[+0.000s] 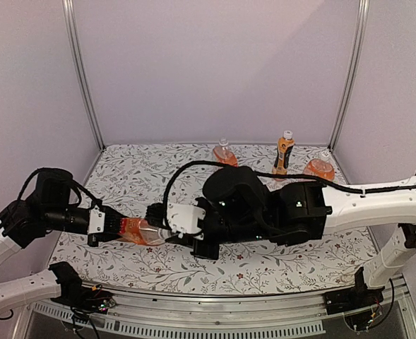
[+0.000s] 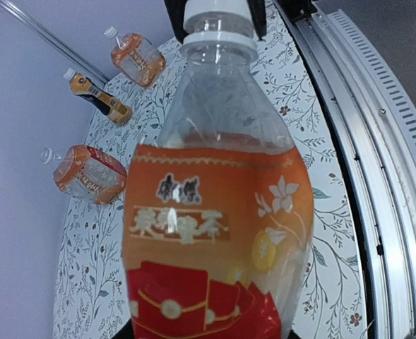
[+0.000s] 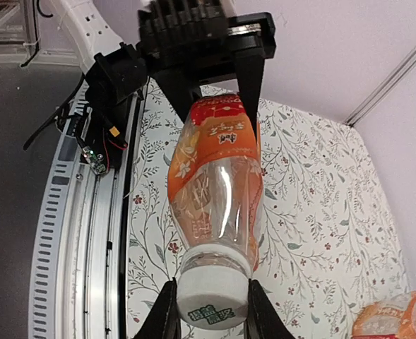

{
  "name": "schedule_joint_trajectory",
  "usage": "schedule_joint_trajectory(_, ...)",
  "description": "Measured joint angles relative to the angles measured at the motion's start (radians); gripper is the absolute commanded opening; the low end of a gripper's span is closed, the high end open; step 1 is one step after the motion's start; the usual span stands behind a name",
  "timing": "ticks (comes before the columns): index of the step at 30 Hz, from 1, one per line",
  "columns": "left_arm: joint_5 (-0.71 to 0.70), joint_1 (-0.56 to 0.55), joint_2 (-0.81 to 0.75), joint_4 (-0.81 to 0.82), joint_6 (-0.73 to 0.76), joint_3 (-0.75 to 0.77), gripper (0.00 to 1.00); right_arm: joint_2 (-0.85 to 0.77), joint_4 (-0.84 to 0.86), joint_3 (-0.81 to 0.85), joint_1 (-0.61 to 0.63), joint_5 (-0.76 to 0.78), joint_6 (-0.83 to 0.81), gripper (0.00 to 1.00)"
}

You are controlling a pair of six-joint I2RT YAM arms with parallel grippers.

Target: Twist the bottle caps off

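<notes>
The right gripper lowers the cap next, clear of the bottle's neck ring, away from the bottle onto the bare floral cloth near the bar [image 1: 236, 268] and releases it.
A squat clear bottle [image 1: 138, 231] with an orange label is held lying sideways above the table between both arms. My left gripper [image 1: 117, 227] is shut on its body; the label [image 2: 215, 247] fills the left wrist view. My right gripper [image 3: 209, 311] is shut on its white cap [image 3: 211, 300], one black finger on each side; the cap also shows in the left wrist view [image 2: 218, 18]. Two more squat bottles [image 1: 224, 154] [image 1: 319, 168] and a taller slim bottle [image 1: 283, 154] with an orange-and-black label stand at the back, white caps on all but the left squat one.
The table [image 1: 137, 176] has a floral cloth. A metal rail [image 1: 215, 300] runs along its near edge. Frame posts [image 1: 84, 78] [image 1: 349, 78] stand at the back corners, and purple walls enclose the space. A black cable [image 1: 193, 169] loops over the right arm.
</notes>
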Motion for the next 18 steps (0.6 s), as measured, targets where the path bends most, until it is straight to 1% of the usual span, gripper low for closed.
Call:
schedule_joint_trajectory(3,0.064,-0.017,0.000,-0.010,0.064,-0.001,0.20,-0.048,0.089,-0.105,0.107,0.210,-0.354,0.00)
schedule_joint_trajectory(4,0.048,-0.012,0.000,-0.042,0.064,-0.003,0.20,-0.058,0.074,-0.115,0.129,0.278,-0.453,0.00)
schedule_joint_trajectory(6,0.013,0.012,-0.004,-0.077,0.065,-0.008,0.20,-0.085,0.043,-0.146,0.153,0.357,-0.599,0.00)
schedule_joint_trajectory(9,-0.009,0.017,-0.008,-0.110,0.064,-0.008,0.19,-0.117,0.055,-0.181,0.150,0.418,-0.720,0.00)
schedule_joint_trajectory(12,-0.023,0.017,-0.008,-0.121,0.061,-0.008,0.19,-0.152,0.077,-0.209,0.134,0.453,-0.766,0.00)
schedule_joint_trajectory(14,-0.029,0.017,-0.009,-0.116,0.040,-0.010,0.19,-0.156,0.089,-0.210,0.117,0.465,-0.730,0.00)
schedule_joint_trajectory(16,-0.045,0.018,-0.016,-0.093,-0.007,-0.016,0.20,-0.156,0.082,-0.208,0.072,0.463,-0.636,0.00)
schedule_joint_trajectory(18,-0.068,0.024,-0.025,-0.050,-0.071,-0.024,0.20,-0.146,0.005,-0.182,-0.027,0.402,-0.454,0.00)
